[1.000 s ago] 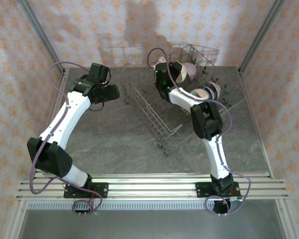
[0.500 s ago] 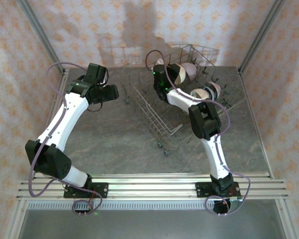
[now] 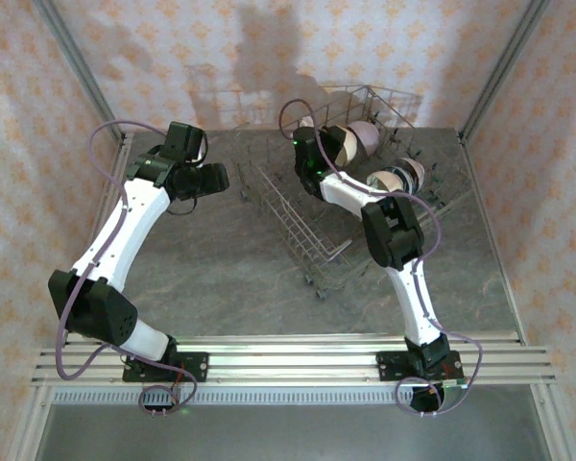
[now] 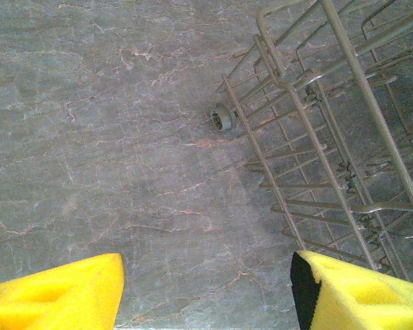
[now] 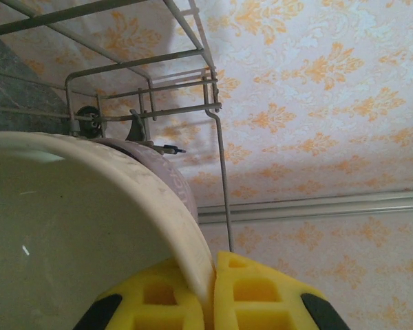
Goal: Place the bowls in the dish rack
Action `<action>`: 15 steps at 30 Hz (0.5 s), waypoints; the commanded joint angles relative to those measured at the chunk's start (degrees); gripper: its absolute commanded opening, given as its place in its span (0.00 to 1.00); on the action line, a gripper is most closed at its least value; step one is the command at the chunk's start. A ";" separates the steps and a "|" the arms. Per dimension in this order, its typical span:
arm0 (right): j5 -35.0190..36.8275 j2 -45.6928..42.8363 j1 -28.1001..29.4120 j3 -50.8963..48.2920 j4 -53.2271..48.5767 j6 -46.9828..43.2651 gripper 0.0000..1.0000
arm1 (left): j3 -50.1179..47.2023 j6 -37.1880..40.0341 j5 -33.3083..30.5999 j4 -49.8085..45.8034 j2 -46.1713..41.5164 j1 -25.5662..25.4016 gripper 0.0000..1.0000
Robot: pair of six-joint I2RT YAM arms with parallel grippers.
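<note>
My right gripper lowers the cream-white bowl to the rack spot (image 3: 345, 160) beside the mauve bowl below next, edging away from that close neighbour, and lets it go.
The grey wire dish rack (image 3: 312, 226) stands at the back right of the table. My right gripper (image 5: 212, 265) is shut on the rim of a cream-white bowl (image 5: 69, 227), holding it on edge over the rack's far end (image 3: 338, 144). A pale mauve bowl (image 5: 173, 180) stands just behind it (image 3: 367, 134). Two more bowls, one with a dark band (image 3: 392, 179) and a pinkish one (image 3: 415, 171), stand on edge deeper in the rack. My left gripper (image 4: 206, 289) hangs open over bare table left of the rack (image 4: 316, 137), with nothing between its fingers.
A small rack wheel (image 4: 221, 118) rests on the marbled grey tabletop (image 3: 221, 269). Patterned walls with metal corner posts (image 3: 77, 67) close in the back and sides. The rack's tall wire side (image 5: 217, 137) rises close beside the held bowl.
My right gripper has moved slightly down with the cream bowl. The left arm has drifted a little to the left, its jaws unchanged.
</note>
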 commanded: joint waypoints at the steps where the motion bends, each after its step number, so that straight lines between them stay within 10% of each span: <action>1: -2.87 1.77 1.09 0.32 -2.03 2.18 0.02 | 0.87 0.36 -0.16 0.30 -0.96 0.29 0.66; 15: -3.17 3.13 1.38 2.08 -4.98 6.61 0.05 | 0.52 0.08 0.01 0.53 -0.87 0.27 0.66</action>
